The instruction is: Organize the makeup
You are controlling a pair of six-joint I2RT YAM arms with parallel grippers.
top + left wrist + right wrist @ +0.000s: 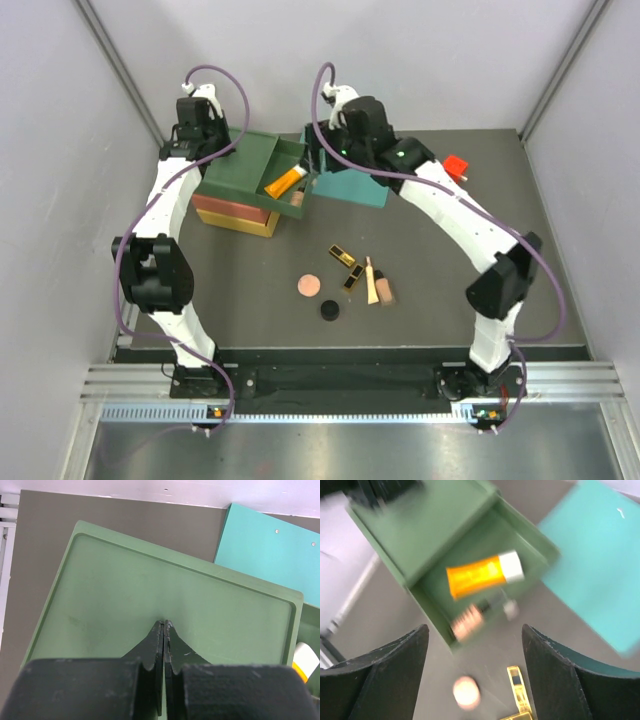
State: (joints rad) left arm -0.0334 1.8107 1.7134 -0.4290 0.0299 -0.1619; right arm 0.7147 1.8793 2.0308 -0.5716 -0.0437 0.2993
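Observation:
I need to move my open right gripper back from the drawer [297, 150] and down onto the beige bottle's body [386, 291] next, because the bottle's body is below and back from that gripper.
A green box [235, 165] stands at the back left with its drawer [297, 150] pulled out. In the drawer lie an orange tube [285, 181] [482, 574] and a small pinkish tube [297, 198] [467, 621], blurred. My right gripper [318, 165] [474, 627] hangs open above the drawer's front edge with nothing between its fingers. My left gripper [165, 622] is shut and empty over the box top [150, 590]. On the table lie two black-and-gold cases [342, 256] [353, 279], a pink disc [308, 286], a black jar [329, 311], a beige tube [371, 283] and a black-capped bottle [386, 290].
The green box rests on a red and yellow box [235, 215]. A teal mat [355, 185] [275, 545] lies just right of the drawer. A red cube [456, 165] sits at the back right. Grey walls close in both sides.

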